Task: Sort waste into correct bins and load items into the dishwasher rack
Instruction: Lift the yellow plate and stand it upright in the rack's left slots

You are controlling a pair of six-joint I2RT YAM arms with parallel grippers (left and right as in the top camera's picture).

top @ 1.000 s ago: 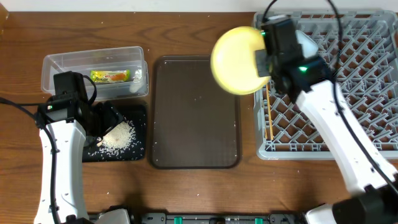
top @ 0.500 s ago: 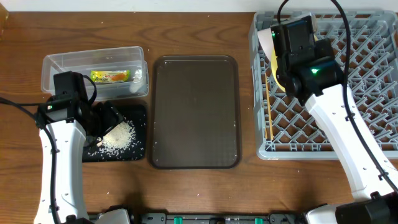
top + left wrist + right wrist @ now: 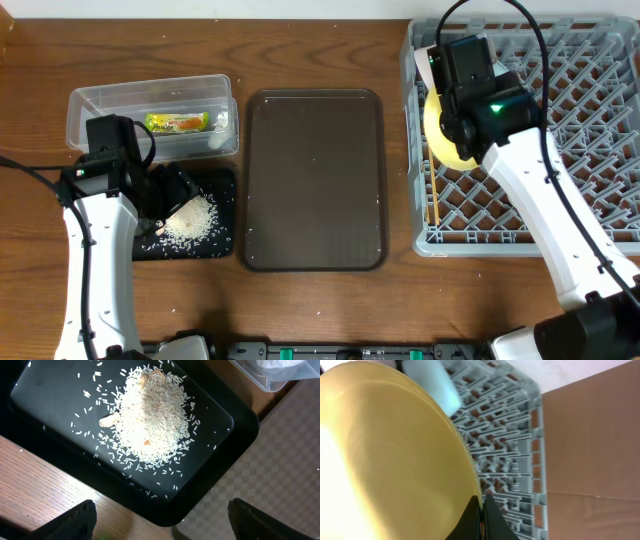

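Note:
My right gripper is going down next, toward the left in the overhead view, to the side of the rack beside the chopsticks to release, because pegs there stand by the plate (image 3: pixel 440 138).
My right gripper (image 3: pixel 481 506) is shut on the rim of the round yellow plate (image 3: pixel 385 450). It holds the plate (image 3: pixel 440 138) tilted on edge over the left side of the grey dishwasher rack (image 3: pixel 590 130). A pale bowl (image 3: pixel 427 382) sits in the rack just beyond the plate. Wooden chopsticks (image 3: pixel 433 200) lie along the rack's left wall. My left gripper (image 3: pixel 162 527) hangs open over the black tray (image 3: pixel 45 405), which holds the rice scraps (image 3: pixel 150 415). The yellow-green wrapper (image 3: pixel 177 123) lies in the clear tub (image 3: pixel 90 105).
A large brown serving tray (image 3: pixel 315 180) lies between the black tray (image 3: pixel 222 180) and the rack. Loose rice grains (image 3: pixel 190 220) are scattered round the heap. The rack's upright pegs (image 3: pixel 510 455) stand close beside the plate.
My right arm carried the plate rightward from the brown tray's far corner into the rack and turned it on edge. The left arm has not moved.

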